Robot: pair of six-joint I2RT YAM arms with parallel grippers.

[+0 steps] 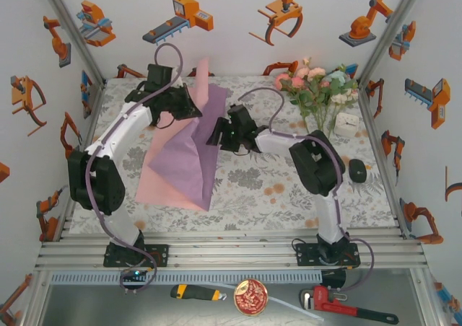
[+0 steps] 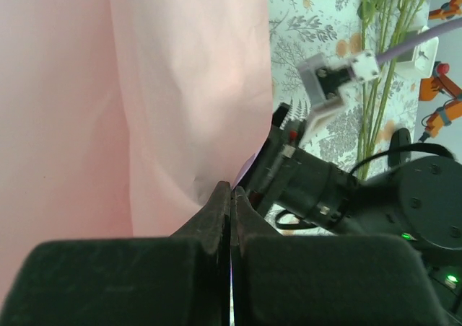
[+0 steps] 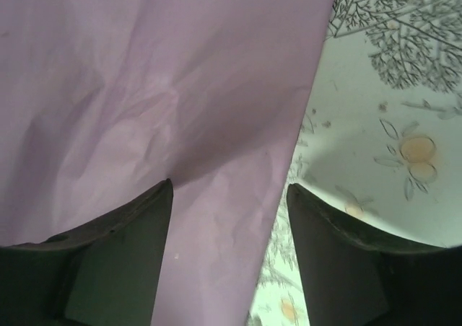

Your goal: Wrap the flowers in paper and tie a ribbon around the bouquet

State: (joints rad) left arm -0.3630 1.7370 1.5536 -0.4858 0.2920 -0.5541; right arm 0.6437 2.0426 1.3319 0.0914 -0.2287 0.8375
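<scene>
My left gripper should keep hold of the paper's raised edge until my right gripper closes on the paper [image 1: 215,105], and only then release it, because my right gripper is still open and has no hold on the paper yet.
The paper [image 1: 184,160], purple on one face and pale pink on the other, is lifted at its far edge, with its near part lying on the tablecloth. My left gripper [image 1: 193,104] is shut on that raised edge. In the left wrist view the pink face [image 2: 144,88] hangs past the shut jaws of the left gripper [image 2: 231,189]. My right gripper [image 1: 216,135] stands open, and the purple face [image 3: 144,73] runs between its fingers in the right wrist view [image 3: 229,189]. The flowers [image 1: 317,88] lie at the back right, their stems [image 2: 379,73] apart from both grippers. The ribbon is hidden.
A small white box [image 1: 349,124] sits by the flowers and a black oval object [image 1: 357,169] lies right of the right arm. Side walls close in the table. A knife [image 1: 195,292], a round tin [image 1: 250,297] and a red wrench [image 1: 346,308] lie below the arm bases.
</scene>
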